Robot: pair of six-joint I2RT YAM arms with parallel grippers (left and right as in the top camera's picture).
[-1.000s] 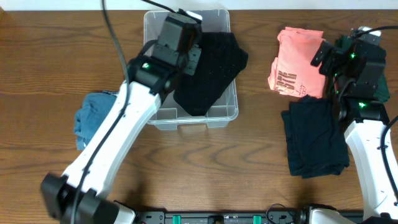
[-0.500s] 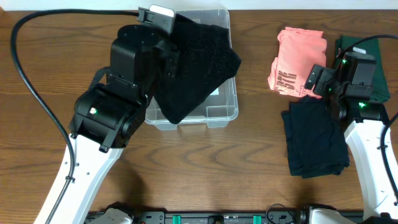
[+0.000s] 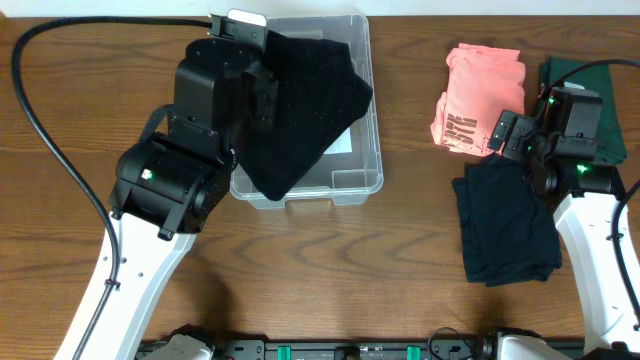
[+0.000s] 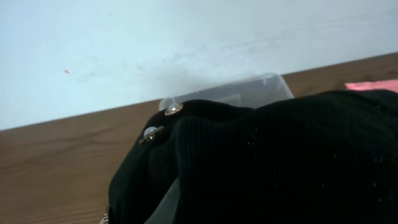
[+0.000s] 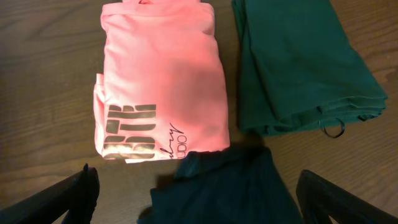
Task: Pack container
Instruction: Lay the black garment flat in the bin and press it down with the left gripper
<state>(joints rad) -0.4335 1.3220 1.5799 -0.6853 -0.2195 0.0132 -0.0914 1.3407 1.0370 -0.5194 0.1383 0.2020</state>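
My left gripper should move down toward the container's middle next, before it releases the black knit garment inside. The garment hangs raised across the open container.
The clear plastic container stands at the back centre of the table; its far rim shows in the left wrist view. My left gripper is raised over the container's left side, shut on a black knit garment that hangs across the tub. That black garment covers the lower right of the left wrist view and hides the fingers. My right gripper is open above the table, between a pink folded shirt and a dark teal garment. Nothing is between its fingers.
A dark green folded garment lies at the far right, beside the pink shirt; the green garment and the teal one lie flat on the wood. A black cable loops over the left side.
My left arm has risen toward the camera and shifted left, carrying the black garment with it over the tub. The right gripper has drifted slightly toward the teal garment, still open.
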